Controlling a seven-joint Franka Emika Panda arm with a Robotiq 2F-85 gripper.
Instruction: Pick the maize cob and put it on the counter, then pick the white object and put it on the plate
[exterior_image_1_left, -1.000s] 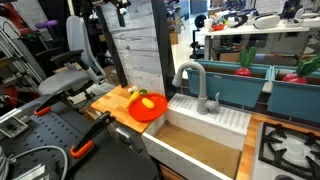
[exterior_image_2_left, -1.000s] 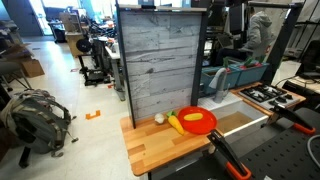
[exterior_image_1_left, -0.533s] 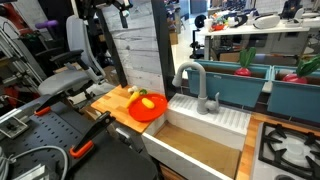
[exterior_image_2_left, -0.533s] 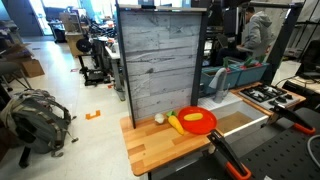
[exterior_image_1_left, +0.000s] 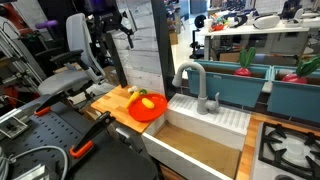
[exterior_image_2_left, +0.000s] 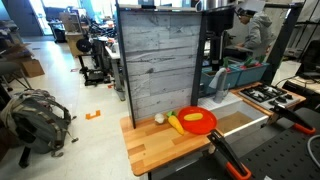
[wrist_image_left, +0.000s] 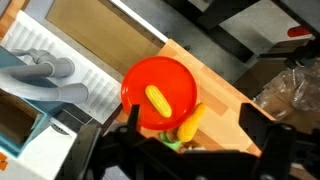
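I should next lower my gripper toward the plate and put its open fingers around the maize cob (exterior_image_1_left: 147, 103) (wrist_image_left: 157, 98), because bare plate shows along both sides of the cob.
The orange-red plate (wrist_image_left: 160, 80) lies on the wooden counter (wrist_image_left: 225, 90) and shows in both exterior views (exterior_image_1_left: 148, 108) (exterior_image_2_left: 198, 121). The yellow maize cob (wrist_image_left: 157, 98) lies on the plate. The white object (exterior_image_2_left: 158, 118) sits on the counter, apart from the plate; in the wrist view my own gripper body hides it. My gripper (wrist_image_left: 193, 122) is open and empty, high above the plate's edge. It also shows in an exterior view (exterior_image_1_left: 125, 33).
A longer orange-yellow vegetable with a green end (wrist_image_left: 190, 122) (exterior_image_2_left: 175, 124) lies on the counter against the plate. A white sink (exterior_image_1_left: 210, 120) with a grey faucet (exterior_image_1_left: 190, 75) adjoins the counter. A grey plank wall (exterior_image_2_left: 160, 60) stands right behind it.
The arm has swung over toward the plate end of the counter and come lower. The plate, cob and white object have not moved.
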